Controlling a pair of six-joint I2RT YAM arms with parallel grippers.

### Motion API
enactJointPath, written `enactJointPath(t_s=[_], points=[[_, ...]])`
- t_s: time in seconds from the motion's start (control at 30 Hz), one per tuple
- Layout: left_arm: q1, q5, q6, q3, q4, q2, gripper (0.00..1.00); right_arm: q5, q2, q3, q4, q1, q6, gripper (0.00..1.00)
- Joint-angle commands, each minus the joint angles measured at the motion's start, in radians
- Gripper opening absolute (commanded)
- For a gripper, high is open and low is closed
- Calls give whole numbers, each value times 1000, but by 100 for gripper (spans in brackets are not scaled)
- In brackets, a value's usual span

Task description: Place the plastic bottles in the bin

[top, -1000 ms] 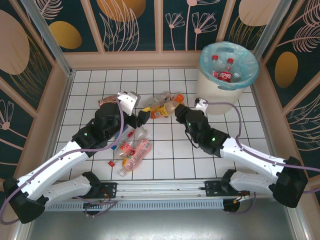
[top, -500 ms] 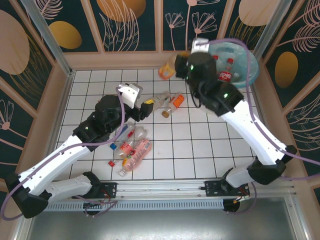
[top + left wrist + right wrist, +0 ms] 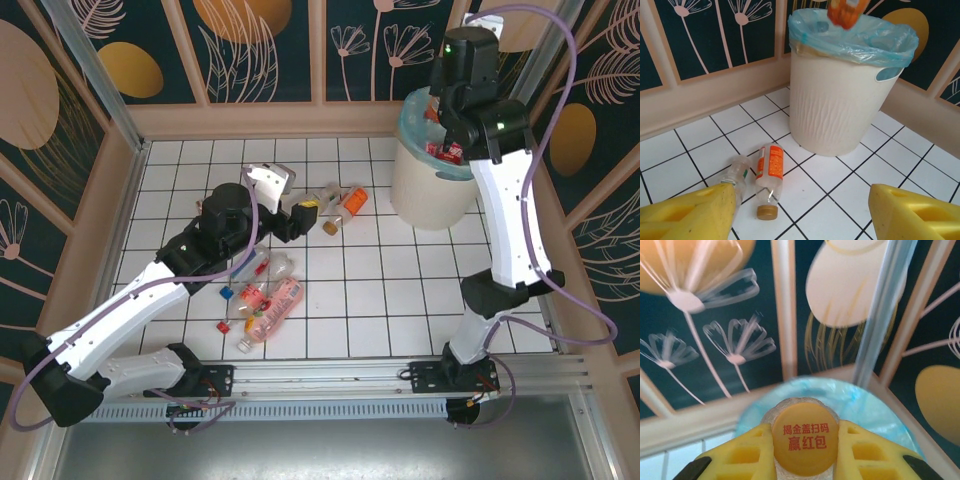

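My right gripper still has the clear bottle above the bin's rim and next needs to go down into the opening of the blue-green bag (image 3: 424,136) (image 3: 852,399) and release it.
My right gripper (image 3: 802,440) is shut on a clear plastic bottle with an orange cap (image 3: 802,437). It holds the bottle cap-up over the blue-green bag of the bin (image 3: 867,407). From the left wrist, that orange bottle (image 3: 845,10) hangs just above the bin's rim (image 3: 852,42). The cream bin (image 3: 428,190) stands at the back right with a red-labelled bottle (image 3: 447,150) inside. My left gripper (image 3: 300,212) is open and high over the floor. An orange-labelled bottle (image 3: 769,172) and a clear one (image 3: 737,175) lie just ahead of its yellow fingers (image 3: 690,215).
Several more bottles, some pink and red, lie in a cluster (image 3: 265,295) on the white tiled floor beside the left arm. Wooden panel walls (image 3: 260,115) close the floor in at the back and sides. A metal rail (image 3: 330,375) runs along the near edge.
My right arm has swung up from the floor with the orange-capped bottle and now holds it over the bin. The left gripper has edged toward the two bottles on the floor.
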Motion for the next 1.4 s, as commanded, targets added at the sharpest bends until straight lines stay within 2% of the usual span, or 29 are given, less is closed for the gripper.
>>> enactJointPath(t_s=[0.0, 0.23, 0.47, 0.7, 1.0, 1.13, 1.23, 1.37], points=[[-5, 18, -29, 5, 6, -1, 71, -99, 27, -54, -49, -48, 21, 0], [-5, 11, -37, -30, 14, -5, 71, -293, 74, -169, -68, -115, 60, 0], [-5, -2, -30, -58, 14, -20, 71, -378, 63, -375, 9, -168, 64, 0], [-5, -10, -21, -71, 14, -25, 71, -401, 37, -601, 133, -209, 44, 0], [-4, -15, -22, -90, 31, -30, 71, -397, 23, -694, 185, -223, 20, 0], [-5, -15, -24, -93, 35, -27, 71, -405, 50, -702, 173, -224, 10, 9], [-5, -17, -23, -93, 34, -31, 71, -439, 43, -697, 183, -224, 18, 12], [-5, -27, -15, -85, 21, -36, 71, -459, 17, -609, 171, -220, 36, 30]])
